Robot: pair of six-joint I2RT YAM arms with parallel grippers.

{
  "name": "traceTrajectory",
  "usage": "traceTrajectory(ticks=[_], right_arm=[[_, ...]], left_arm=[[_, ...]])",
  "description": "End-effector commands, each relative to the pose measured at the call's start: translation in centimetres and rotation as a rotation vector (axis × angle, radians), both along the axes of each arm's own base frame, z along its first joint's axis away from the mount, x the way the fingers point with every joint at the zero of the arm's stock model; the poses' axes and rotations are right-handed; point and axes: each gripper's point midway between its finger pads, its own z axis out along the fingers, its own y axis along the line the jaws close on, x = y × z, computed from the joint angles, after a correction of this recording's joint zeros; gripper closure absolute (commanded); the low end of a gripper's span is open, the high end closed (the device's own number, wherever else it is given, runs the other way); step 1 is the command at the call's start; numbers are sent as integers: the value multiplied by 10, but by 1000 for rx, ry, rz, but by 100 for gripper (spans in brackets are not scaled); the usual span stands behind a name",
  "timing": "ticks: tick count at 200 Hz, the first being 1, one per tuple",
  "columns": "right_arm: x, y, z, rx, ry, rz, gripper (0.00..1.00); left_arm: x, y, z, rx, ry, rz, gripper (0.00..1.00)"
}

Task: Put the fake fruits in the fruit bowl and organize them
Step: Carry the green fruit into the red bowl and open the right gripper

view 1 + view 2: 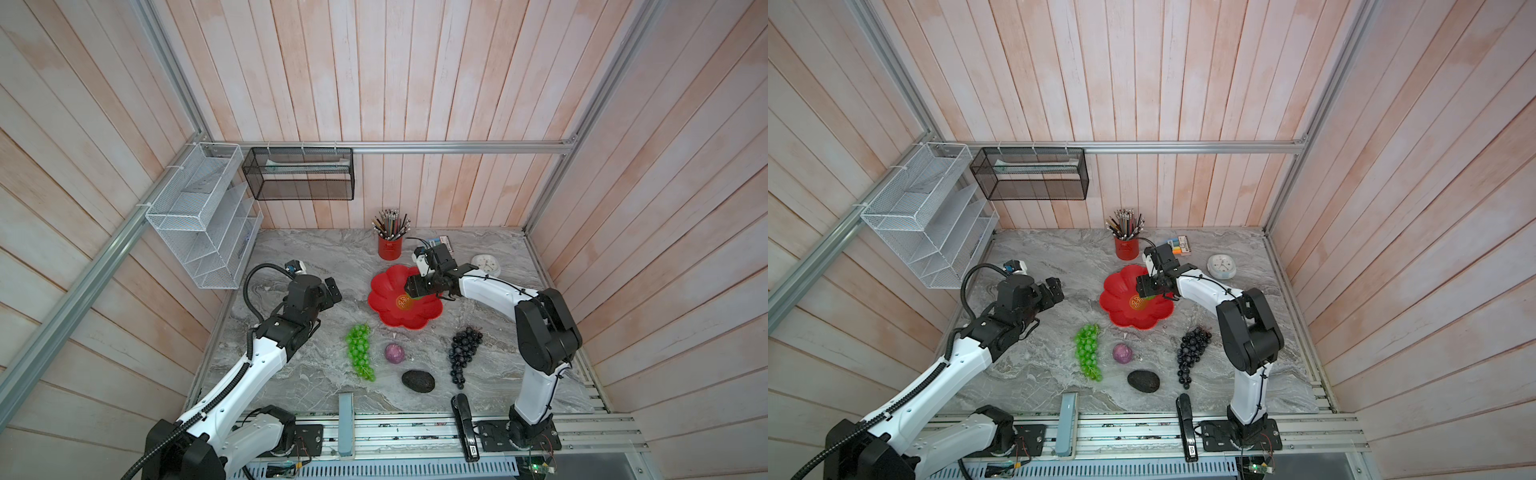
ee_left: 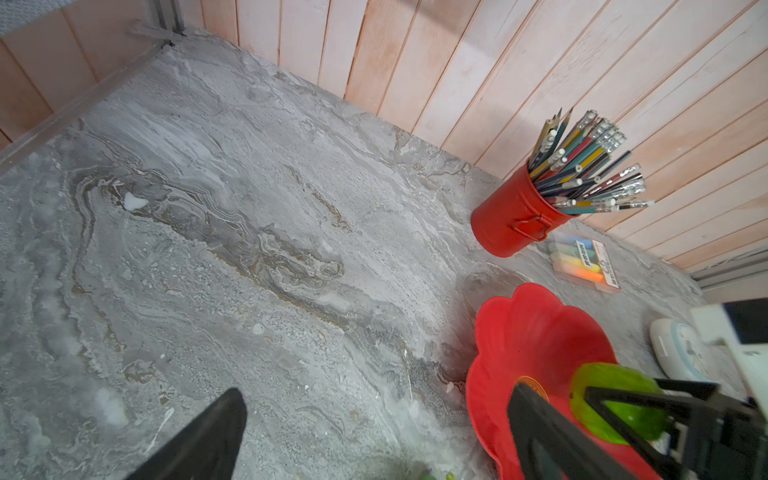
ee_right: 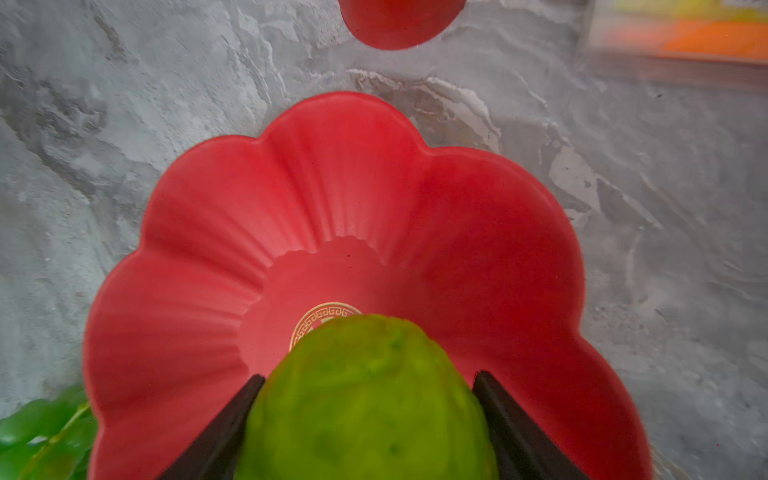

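Note:
Next, my right gripper lowers the ball outward onto the bare bottom by the bowl's gold centre and releases. That part lies below and slightly outward of it.
The red scalloped fruit bowl stands mid-table. Over its gold centre my right gripper is shut on the bumpy lime-green ball. My left gripper hangs open and empty left of the bowl. Nearer the front, on the table, lie the green grape bunch, the small purple ball, the dark avocado-like oval and the purple-black grape bunch.
A red pencil cup stands just behind the bowl, a pack of coloured sticks and a white clock to its right. A black stapler and a grey-blue block lie at the front edge. Wire racks hang on the left wall.

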Motion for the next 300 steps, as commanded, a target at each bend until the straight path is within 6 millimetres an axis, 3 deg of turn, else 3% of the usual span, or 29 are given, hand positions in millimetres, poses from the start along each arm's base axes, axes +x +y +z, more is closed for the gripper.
traceTrajectory(ticks=[1, 40, 119, 155, 194, 251, 300], right_arm=[[12, 9, 2, 14, -28, 24, 49], [22, 11, -18, -17, -9, 24, 46], [34, 20, -33, -31, 22, 42, 40], [36, 20, -29, -49, 9, 39, 19], [40, 17, 6, -56, -74, 28, 11], [27, 16, 76, -63, -208, 40, 7], [-9, -13, 125, 37, -308, -41, 6]], left_arm=[[-3, -4, -13, -30, 43, -7, 0], [-4, -5, -17, -32, 53, -10, 0], [-7, -5, -16, -8, 60, -29, 0], [-11, -7, -12, 13, 94, -60, 0], [-17, -20, -16, 11, 186, -143, 0], [-23, -67, -29, -66, 324, -339, 0], [-63, -137, -59, -93, 509, -577, 5]])
